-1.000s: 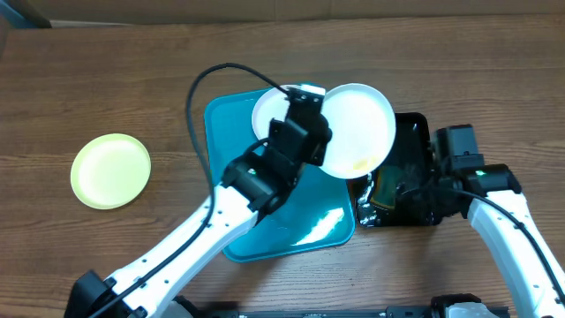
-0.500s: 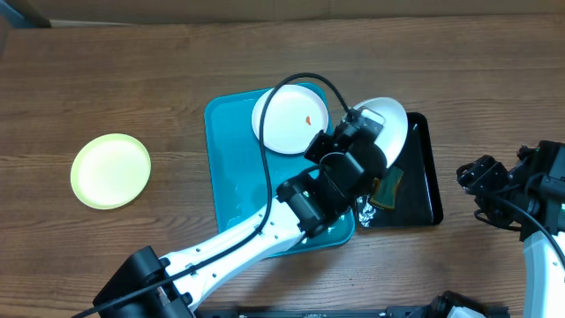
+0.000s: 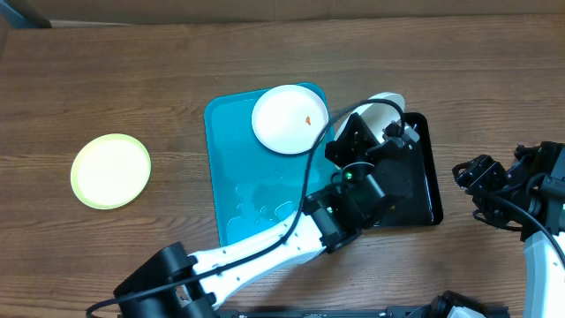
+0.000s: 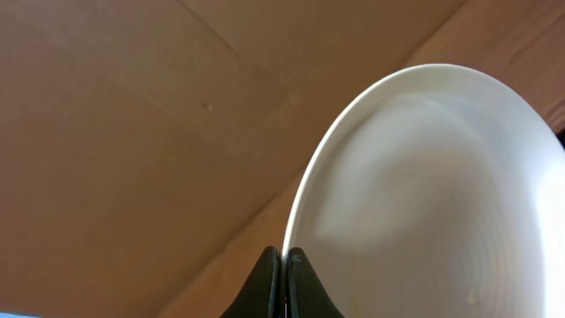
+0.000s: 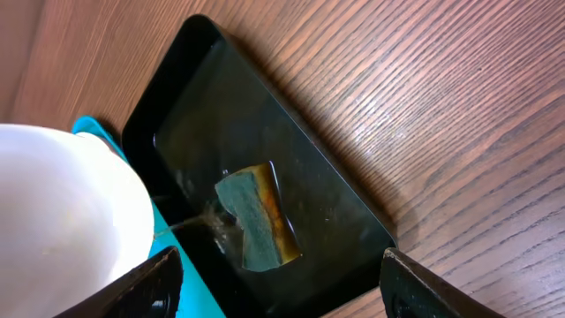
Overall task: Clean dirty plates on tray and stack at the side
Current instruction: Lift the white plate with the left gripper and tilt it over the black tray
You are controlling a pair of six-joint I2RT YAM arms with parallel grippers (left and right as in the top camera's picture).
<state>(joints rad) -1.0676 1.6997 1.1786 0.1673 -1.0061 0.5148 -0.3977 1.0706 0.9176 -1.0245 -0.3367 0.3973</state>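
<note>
Next, my left gripper will swing the plate over the turquoise tray, since the tray's empty near part lies lower than the plate, to its left in the overhead view.
My left gripper point(image 3: 386, 132) is shut on the rim of a white plate point(image 3: 381, 109), held tilted on edge over the black tray; the plate fills the left wrist view point(image 4: 424, 194), pinched between the jaws point(image 4: 284, 258), and shows in the right wrist view point(image 5: 62, 221). A second white plate point(image 3: 290, 119) with an orange-red smear lies at the far end of the turquoise tray point(image 3: 231, 177). The pale yellow-green plate point(image 3: 110, 170) lies on the table far left. My right gripper point(image 3: 477, 181) is open and empty, right of the black tray point(image 5: 265, 291).
A glossy black tray point(image 3: 424, 190) sits right of the turquoise tray and holds a green-and-yellow sponge point(image 5: 254, 216) in liquid. The turquoise tray's near part looks wet. A cardboard wall runs along the table's far edge.
My left arm has carried the white plate rightward and turned it on edge over the black tray. My right arm has pulled back off the black tray to the right, leaving the sponge there.
</note>
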